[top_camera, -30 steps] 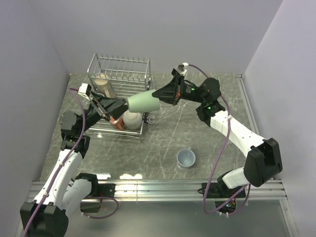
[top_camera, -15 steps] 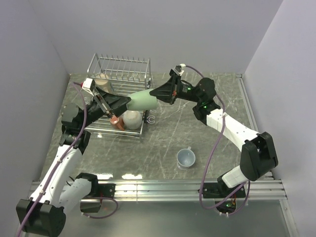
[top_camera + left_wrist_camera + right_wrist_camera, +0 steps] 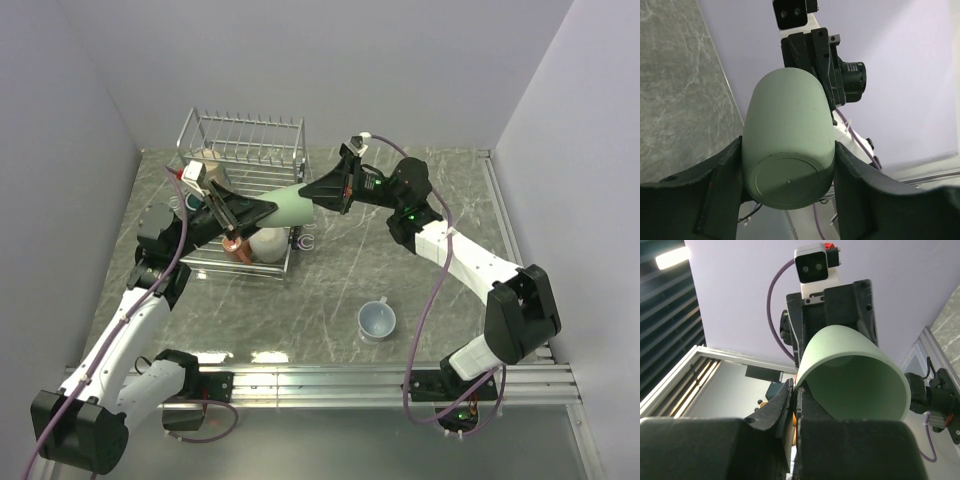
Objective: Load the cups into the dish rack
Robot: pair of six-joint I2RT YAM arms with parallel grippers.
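Note:
The cup is hanging sideways now, so my left gripper will next turn fingers-down, go down onto the dish rack's near corner (image 3: pixel 203 254) beside the red-brown mug and let go of the cup with its opening down.
The pale green cup (image 3: pixel 292 206) hangs on its side in the air above the dish rack (image 3: pixel 240 132), held between both arms. My right gripper (image 3: pixel 313 190) is shut on its rim, one finger inside and one outside, as the right wrist view shows (image 3: pixel 799 390) with the cup (image 3: pixel 855 367). My left gripper (image 3: pixel 268 208) is closed around the cup's base; in the left wrist view its fingers (image 3: pixel 720 192) press both sides of the cup (image 3: pixel 787 130). A light blue-grey cup (image 3: pixel 377 320) stands alone on the table.
In the rack, a tan mug (image 3: pixel 208 160) sits at the back left, and a cream mug (image 3: pixel 265 242) and a red-brown mug (image 3: pixel 235 248) at the front. Grey walls enclose the table. A metal rail (image 3: pixel 320 375) runs along the near edge.
My left gripper has risen and reached right until its fingers took hold of the cup's base. My right gripper has carried the cup slightly left and back over the rack.

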